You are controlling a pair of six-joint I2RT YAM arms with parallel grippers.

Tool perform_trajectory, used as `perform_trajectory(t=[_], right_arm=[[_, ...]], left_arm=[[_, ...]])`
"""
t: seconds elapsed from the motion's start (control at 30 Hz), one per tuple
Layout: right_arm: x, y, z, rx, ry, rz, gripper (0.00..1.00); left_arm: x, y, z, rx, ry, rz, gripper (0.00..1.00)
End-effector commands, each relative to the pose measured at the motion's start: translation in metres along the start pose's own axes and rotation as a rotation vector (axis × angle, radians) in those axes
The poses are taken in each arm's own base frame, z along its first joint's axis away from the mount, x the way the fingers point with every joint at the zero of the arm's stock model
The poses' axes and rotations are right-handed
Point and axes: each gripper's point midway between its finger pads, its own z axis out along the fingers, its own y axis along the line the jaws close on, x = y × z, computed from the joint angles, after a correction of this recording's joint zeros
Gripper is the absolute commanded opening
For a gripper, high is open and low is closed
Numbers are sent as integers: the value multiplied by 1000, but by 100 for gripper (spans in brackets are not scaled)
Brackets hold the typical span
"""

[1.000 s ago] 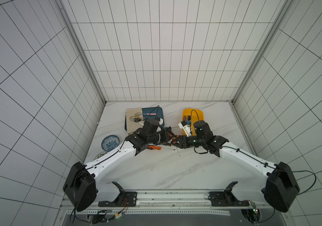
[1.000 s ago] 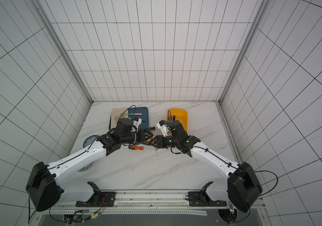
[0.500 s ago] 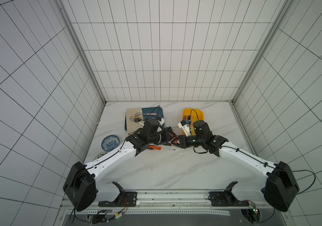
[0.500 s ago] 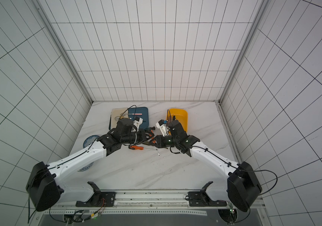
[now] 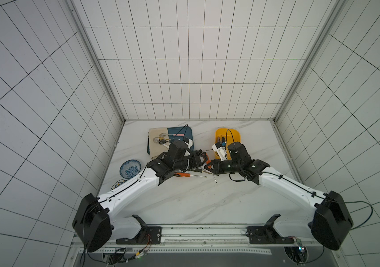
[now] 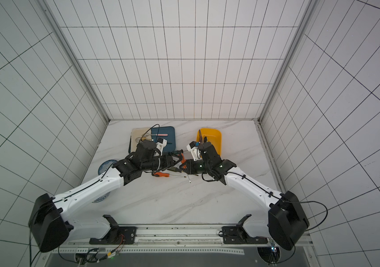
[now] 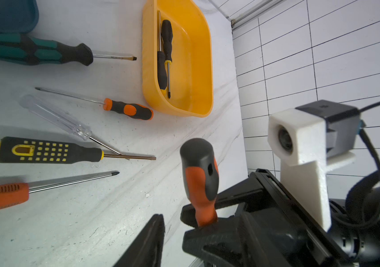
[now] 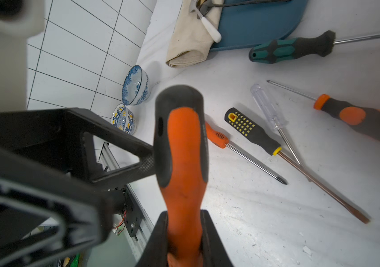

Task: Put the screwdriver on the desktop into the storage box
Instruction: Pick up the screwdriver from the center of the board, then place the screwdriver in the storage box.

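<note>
The screwdriver's neck swings outward and down with my right gripper next and is released there, since the storage box's bare bottom lies outward of my gripper and below it.
My right gripper is shut on the neck of an orange and black screwdriver, held above the desktop with its shaft pointing down toward the near edge. My left gripper stands open beside the same handle, both fingers clear of it. In both top views the two grippers meet mid-table. The yellow storage box lies at the back right with two black screwdrivers inside. Several more screwdrivers lie on the desktop.
A dark blue tray with a beige cloth and utensils sits at the back left. Two patterned bowls stand by the left wall. A green-handled screwdriver lies near the tray.
My right gripper has closed on the orange and black screwdriver's handle. My left gripper, shut on that handle before, has opened.
</note>
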Motion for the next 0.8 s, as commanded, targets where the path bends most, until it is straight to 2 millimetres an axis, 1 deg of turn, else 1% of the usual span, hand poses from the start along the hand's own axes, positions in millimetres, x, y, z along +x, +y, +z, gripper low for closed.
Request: perform_trajectory(t=[0.0,0.1,0.37,0.6,0.77], right_arm=[[-22,-5,-10,52,-51,11,7],[-30,-19,-17,96,-70,34,7],[-64,-74,-43,310,-126,91,7],[-95,-126,-52,494,-142,132,7],[-117,-157,-56,610,-159,144,7]], left_arm=[[-7,9,-16,-46,-54,15,60],[-7,21,-26,-77,-71,2,61],[8,53,-46,-140,-72,-42,61],[21,74,-58,-202,-70,-44,61],[26,83,-63,-236,-67,-42,61]])
